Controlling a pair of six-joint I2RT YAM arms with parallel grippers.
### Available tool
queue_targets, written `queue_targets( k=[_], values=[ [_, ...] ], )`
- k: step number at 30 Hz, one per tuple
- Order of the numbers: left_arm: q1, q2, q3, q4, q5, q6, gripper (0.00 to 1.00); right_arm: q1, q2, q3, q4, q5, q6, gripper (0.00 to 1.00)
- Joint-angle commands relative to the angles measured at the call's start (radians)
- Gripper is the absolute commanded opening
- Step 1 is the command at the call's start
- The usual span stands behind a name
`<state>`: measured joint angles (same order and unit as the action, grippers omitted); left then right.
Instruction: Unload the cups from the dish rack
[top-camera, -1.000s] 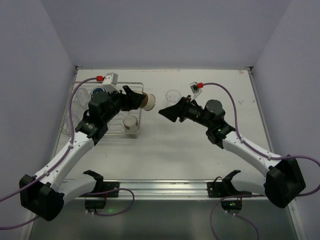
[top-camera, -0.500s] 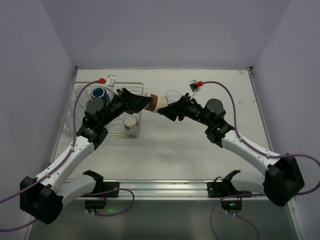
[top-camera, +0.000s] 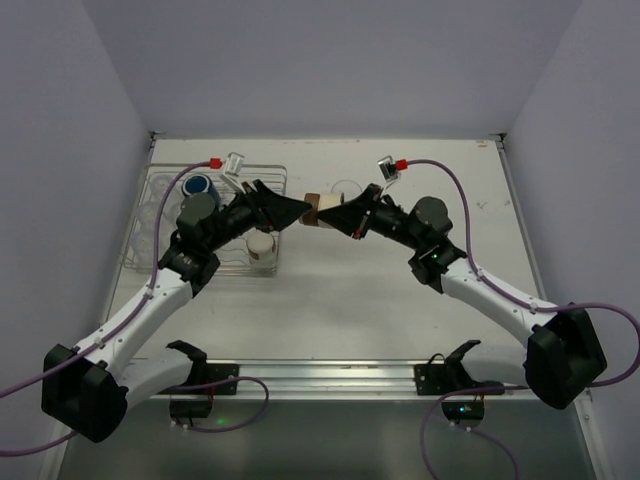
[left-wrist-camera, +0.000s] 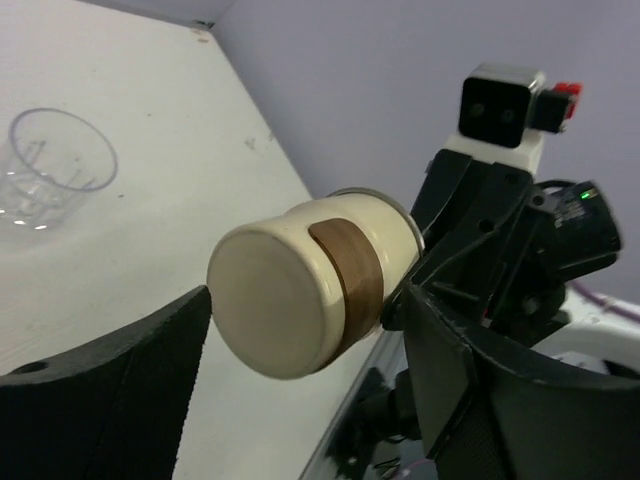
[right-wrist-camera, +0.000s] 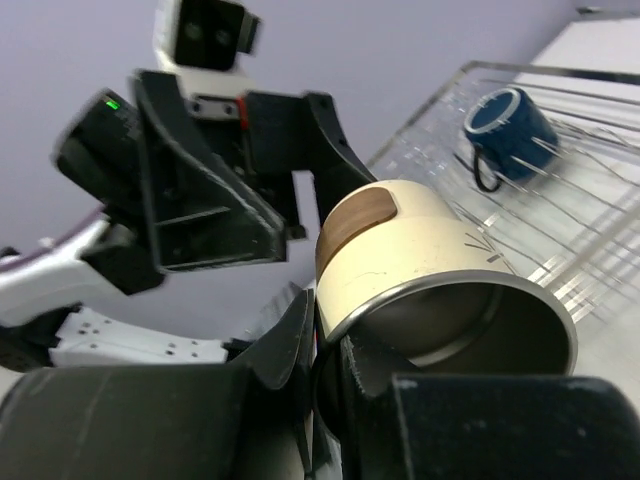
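The right gripper swings away from the rack (top-camera: 262, 172) next, tilts fingers-down and lowers to the tabletop beside the clear tumbler to release the cup, because it hangs sideways.
A cream cup with a brown band (top-camera: 318, 210) hangs on its side in mid-air between the two arms, just right of the dish rack (top-camera: 262, 172). My right gripper (top-camera: 335, 217) is shut on its rim: in the right wrist view one finger sits inside the cup (right-wrist-camera: 420, 260) and one outside, the gripper (right-wrist-camera: 330, 350) pinching the wall. My left gripper (top-camera: 298, 210) is open, its fingers either side of the cup's base (left-wrist-camera: 300, 300) with small gaps. Still in the rack are a tan cup (top-camera: 262, 247) and a dark blue mug (top-camera: 198, 186).
A clear tumbler (top-camera: 347, 188) stands on the white table just behind the held cup. Clear tumblers (top-camera: 150, 215) fill the rack's left side. The dark blue mug (right-wrist-camera: 505, 130) lies on the rack wires. Side walls close in the table.
The left arm carried the cup rightwards out of the rack to the right gripper. The right gripper closed on the rim, and the left gripper's fingers spread off the cup.
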<state>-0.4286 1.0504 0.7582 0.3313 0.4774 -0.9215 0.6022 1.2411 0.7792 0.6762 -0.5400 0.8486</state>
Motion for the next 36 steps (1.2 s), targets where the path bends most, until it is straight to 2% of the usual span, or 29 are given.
queue_targets(
  k=[1, 2, 4, 5, 7, 8, 10, 14, 16, 21, 26, 36],
  values=[
    [-0.010, -0.019, 0.134, -0.176, -0.005, 0.165, 0.82, 0.002, -0.069, 0.041, -0.140, 0.092, -0.136, 0.00],
    [-0.010, -0.024, 0.159, -0.278, -0.026, 0.206, 0.87, 0.002, -0.090, 0.057, -0.271, 0.129, -0.169, 0.00],
    [-0.010, -0.049, 0.213, -0.383, -0.118, 0.308, 0.88, 0.001, -0.107, 0.121, -0.409, 0.181, -0.239, 0.00],
    [-0.010, -0.061, 0.220, -0.443, -0.146, 0.361, 0.89, 0.001, -0.114, 0.144, -0.543, 0.207, -0.306, 0.00],
    [-0.010, -0.095, 0.237, -0.500, -0.230, 0.417, 0.89, -0.002, -0.105, 0.241, -0.688, 0.311, -0.382, 0.00],
    [-0.010, -0.102, 0.243, -0.562, -0.255, 0.446, 0.89, -0.002, -0.094, 0.276, -0.842, 0.362, -0.451, 0.00],
    [-0.010, -0.121, 0.242, -0.650, -0.339, 0.515, 0.89, -0.013, -0.039, 0.391, -1.026, 0.516, -0.537, 0.00],
    [-0.010, -0.154, 0.193, -0.730, -0.427, 0.593, 0.89, -0.080, 0.099, 0.543, -1.229, 0.630, -0.611, 0.00],
    [-0.010, -0.174, 0.152, -0.744, -0.471, 0.608, 0.89, -0.136, 0.181, 0.606, -1.283, 0.667, -0.632, 0.00],
    [-0.010, -0.191, 0.083, -0.747, -0.575, 0.644, 0.90, -0.234, 0.335, 0.725, -1.360, 0.644, -0.677, 0.00],
    [-0.010, -0.175, 0.040, -0.718, -0.592, 0.664, 0.90, -0.259, 0.545, 0.831, -1.412, 0.655, -0.710, 0.00],
    [-0.009, -0.133, 0.013, -0.706, -0.566, 0.678, 0.91, -0.288, 0.813, 0.997, -1.463, 0.638, -0.740, 0.00]
  ],
)
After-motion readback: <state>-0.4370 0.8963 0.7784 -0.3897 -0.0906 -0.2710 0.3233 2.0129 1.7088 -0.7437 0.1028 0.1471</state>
